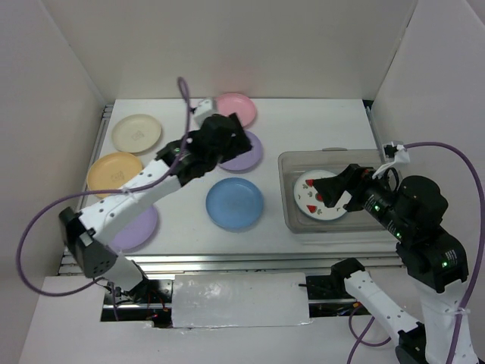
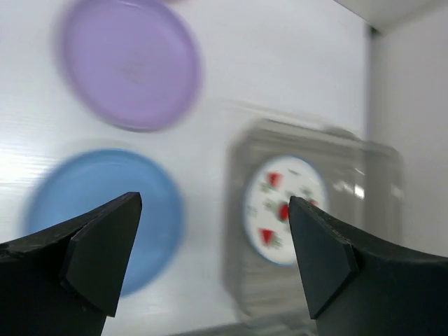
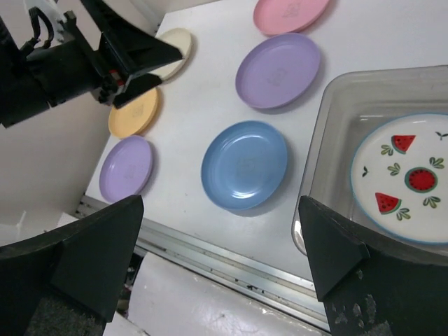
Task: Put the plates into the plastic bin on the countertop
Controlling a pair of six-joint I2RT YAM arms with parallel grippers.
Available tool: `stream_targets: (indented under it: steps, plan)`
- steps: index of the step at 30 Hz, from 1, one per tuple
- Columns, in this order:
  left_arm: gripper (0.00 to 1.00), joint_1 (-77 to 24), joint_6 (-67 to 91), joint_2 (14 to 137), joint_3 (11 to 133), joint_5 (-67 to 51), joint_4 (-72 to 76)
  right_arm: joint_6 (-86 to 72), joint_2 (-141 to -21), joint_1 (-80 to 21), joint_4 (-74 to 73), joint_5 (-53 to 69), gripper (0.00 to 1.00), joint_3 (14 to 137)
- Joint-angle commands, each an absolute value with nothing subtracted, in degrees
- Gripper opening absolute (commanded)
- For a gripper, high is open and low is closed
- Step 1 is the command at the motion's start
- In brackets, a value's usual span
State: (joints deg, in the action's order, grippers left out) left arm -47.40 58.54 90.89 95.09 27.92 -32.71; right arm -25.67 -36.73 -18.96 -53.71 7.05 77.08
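The left gripper will lower and draw back to the side of the plate's rim farthest from the bin, since the blue plate lies uncovered outside the bin [image 1: 292, 163].
The white fruit-pattern plate [image 1: 312, 199] lies in the plastic bin [image 1: 292, 163] at the right. On the countertop [image 1: 318, 121] lie the pink [image 1: 235, 108], cream [image 1: 136, 133], orange-yellow [image 1: 115, 172] and blue [image 1: 235, 203] plates. One lavender plate [image 1: 254, 155] is partly under my left gripper [image 1: 236, 140], which is open, empty and above it. The other lavender plate [image 1: 140, 227] is partly under the left arm. My right gripper [image 1: 333, 191] is open and empty over the bin's left part. The left wrist view is blurred and shows the lavender plate [image 2: 129, 63], blue plate [image 2: 105, 210] and bin [image 2: 308, 147].
Metal rails [image 1: 250, 262] run along the countertop's near edge. White walls close in the back and both sides. In the right wrist view the left arm [image 3: 84, 63] hangs over the cream plate [image 3: 175, 52], and the bin's rim [image 3: 329, 112] is beside the blue plate [image 3: 245, 164].
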Motion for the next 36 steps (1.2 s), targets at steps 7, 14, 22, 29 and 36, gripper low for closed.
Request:
stream_targets:
  steps: [7, 14, 22, 29, 36]
  plan:
    - [0.99, -31.5, 49.5, 84.4, 68.0, 19.6, -33.8, -25.4, -36.6, -18.7, -47.5, 12.0, 1.0, 73.0]
    - [0.92, -30.1, 47.3, 88.7, 63.3, 15.0, -29.7, -25.0, -37.0, -18.7, -47.5, 12.4, 1.0, 72.0]
    - [0.74, -30.8, 49.0, 96.5, 59.5, 13.6, -26.0, -24.9, -37.2, -18.7, -48.1, 12.5, 1.0, 72.3]
    - [0.23, -32.6, 52.3, 93.4, 59.1, 19.7, -30.1, -24.8, -37.7, -18.8, -48.1, 12.0, 1.0, 73.5]
    - [0.0, -37.7, 54.9, 84.6, 60.6, 29.4, -40.5, -24.5, -37.8, -18.9, -47.7, 11.7, 1.0, 72.7]
